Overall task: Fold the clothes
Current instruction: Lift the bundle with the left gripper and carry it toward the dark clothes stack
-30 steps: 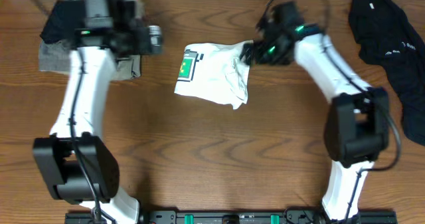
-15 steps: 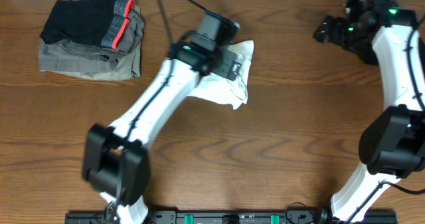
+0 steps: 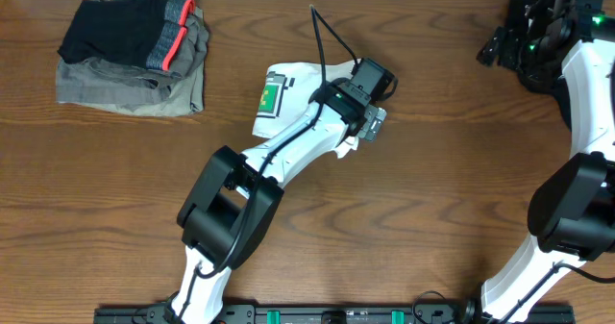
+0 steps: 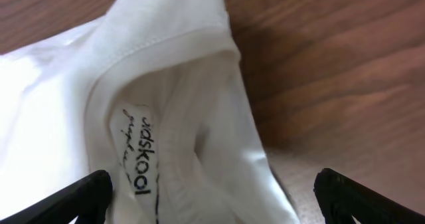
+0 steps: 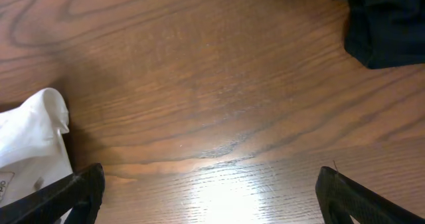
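Note:
My left gripper's open fingers are already on both sides of the collar by the lettered neck label, so my left gripper needs to move down onto that cloth next and close.
The white T-shirt (image 3: 293,98) lies crumpled at the middle back of the table, with its green square logo (image 3: 271,95) facing up. My left gripper (image 3: 373,124) is open at the shirt's right edge. In the left wrist view its fingers (image 4: 212,197) straddle the collar with the lettered neck label (image 4: 143,151) without closing on it. My right gripper (image 3: 492,50) is open and empty at the back right. In the right wrist view it (image 5: 212,191) hovers over bare wood, and a corner of the shirt (image 5: 33,144) shows at the left.
A stack of folded dark and grey clothes (image 3: 135,50) sits at the back left. A black garment (image 3: 524,12) lies at the back right, mostly hidden behind my right arm; it also shows in the right wrist view (image 5: 385,18).
My left arm swung from the folded stack across to the shirt's right edge. My right arm pulled back to the far right. The logo shows again.

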Controlling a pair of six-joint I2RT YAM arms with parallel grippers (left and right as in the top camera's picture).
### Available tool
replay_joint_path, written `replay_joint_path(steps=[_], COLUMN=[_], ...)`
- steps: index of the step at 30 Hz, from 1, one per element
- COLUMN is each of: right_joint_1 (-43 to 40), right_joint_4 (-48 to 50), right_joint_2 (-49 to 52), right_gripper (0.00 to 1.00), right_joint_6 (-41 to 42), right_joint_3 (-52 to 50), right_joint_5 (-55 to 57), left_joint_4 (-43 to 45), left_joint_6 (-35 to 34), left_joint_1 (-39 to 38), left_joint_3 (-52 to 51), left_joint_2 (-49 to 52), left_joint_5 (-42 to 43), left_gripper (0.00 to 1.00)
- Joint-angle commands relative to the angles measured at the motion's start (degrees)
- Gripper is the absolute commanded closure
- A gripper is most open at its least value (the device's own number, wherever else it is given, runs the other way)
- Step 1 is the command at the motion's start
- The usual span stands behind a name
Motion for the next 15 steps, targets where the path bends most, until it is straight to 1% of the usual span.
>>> replay_joint_path(steps=[1,10,12,13,14,15], right_joint_1=[0.2,0.2,0.2,0.2,0.2,0.2], right_joint_4=[-0.2,-1.3,-1.4,-1.5,-1.6,-1.6], right_joint_2=[0.2,0.2,0.2,0.2,0.2,0.2], right_gripper=[0.01,0.01,0.01,0.01,0.01,0.01], right_joint_6=[-0.7,-1.0,-1.0,-1.0,-1.0,-1.0], right_joint_3=[-0.1,-0.1,-0.1,-0.1,-0.1,-0.1], right_joint_5=[0.5,0.6,0.5,0.6,0.6,0.5], left_joint_4=[0.6,2.1,2.5,2.8,2.9,2.9], left_joint_6=[-2.8,-2.8,-2.8,-2.8,-2.4,-2.3], left_joint_1=[-0.1,-0.1,-0.1,-0.1,-0.1,-0.1], left_joint_3=[0.2,0.2,0.2,0.2,0.2,0.2], left_joint_2=[2.8,8.2,8.9,9.2,9.4,9.6], left_joint_5=[-4.7,-4.7,-4.7,-5.1,-5.6,-6.2], left_gripper=[0.02,0.00,0.04,0.07,0.17,0.34])
